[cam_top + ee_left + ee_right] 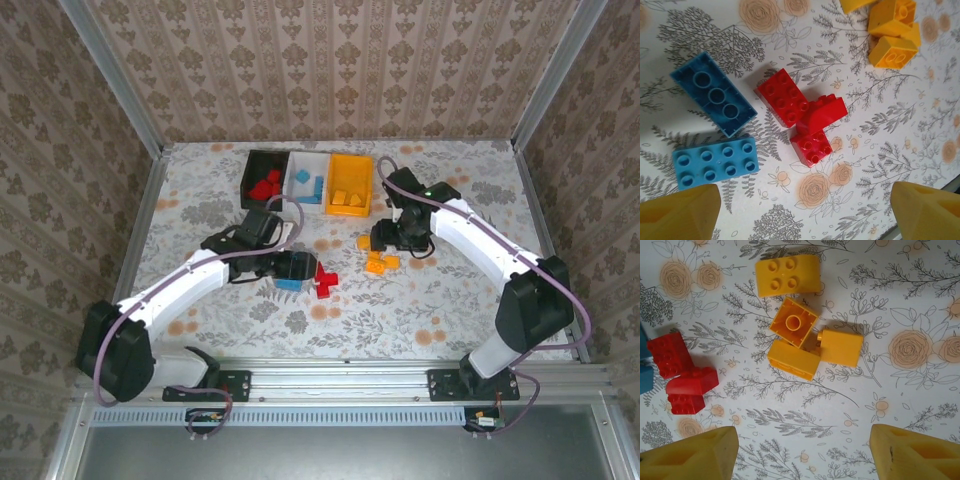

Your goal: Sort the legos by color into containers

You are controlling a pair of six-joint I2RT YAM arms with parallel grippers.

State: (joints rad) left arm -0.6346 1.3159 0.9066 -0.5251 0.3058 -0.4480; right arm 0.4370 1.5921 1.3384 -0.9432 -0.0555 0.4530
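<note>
The upturned orange brick (373, 256) lies below, hemmed in by its neighbors, so my right gripper lowers its open fingers over it next and closes on its sides.
Three containers stand side by side at the back: a black bin (262, 154) with red legos (265, 186), a white bin (310, 155) with blue legos (308, 185), and an orange bin (352, 157) with orange legos (347, 200). On the table, my left gripper (802, 212) hangs open over bare cloth just short of three touching red bricks (805, 120) and two blue bricks (714, 93). My right gripper (800, 452) is open too, with nothing between its fingers, just short of a cluster of several orange bricks (794, 321).
The red cluster (325, 281) and orange cluster (380, 262) lie close together mid-table between the two grippers (295, 270) (385, 238). Metal rails and papered walls (150, 200) bound the flowered table.
</note>
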